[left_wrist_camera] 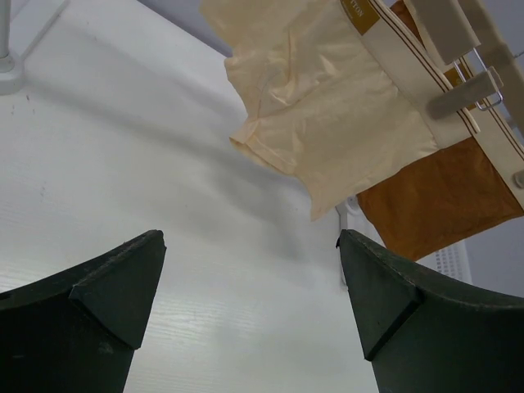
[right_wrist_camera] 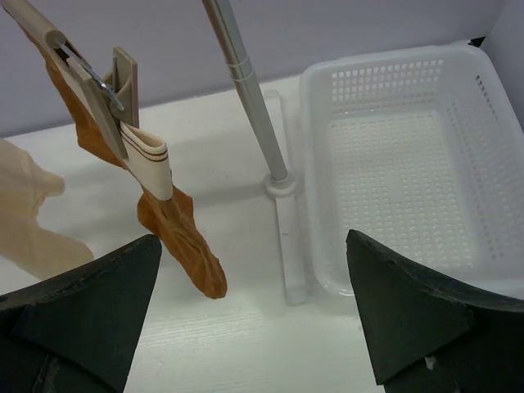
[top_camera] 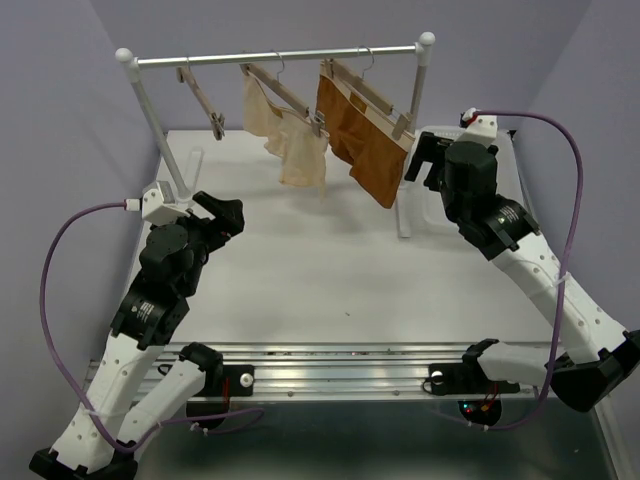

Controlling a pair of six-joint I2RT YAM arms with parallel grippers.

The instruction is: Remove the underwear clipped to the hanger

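Note:
My right gripper reaches outward and to its left in the top view to the hanger bar (top_camera: 364, 87) next and closes there, since the bar carries the underwear.
The rust-brown underwear (top_camera: 362, 135) hangs clipped to a light wooden hanger (top_camera: 365, 92) at the right end of the rail. It also shows in the right wrist view (right_wrist_camera: 176, 225), held by a clip (right_wrist_camera: 121, 90), and in the left wrist view (left_wrist_camera: 438, 201) behind the cream pair. My right gripper (top_camera: 420, 158) is open and empty, just right of the underwear's lower corner, not touching. In its wrist view the right gripper (right_wrist_camera: 254, 307) is above the table. My left gripper (top_camera: 225, 215) is open and empty, high above the table in front of the rack's left end; in its wrist view the left gripper (left_wrist_camera: 250, 303) has wide-apart jaws.
A pale cream underwear (top_camera: 290, 135) hangs on the middle hanger (top_camera: 285, 95). A bare wooden hanger (top_camera: 203, 100) hangs at the left. The rail (top_camera: 275, 56) rests on white posts (top_camera: 150, 115). A white basket (right_wrist_camera: 409, 164) sits at the right, beside the right post (right_wrist_camera: 246, 90).

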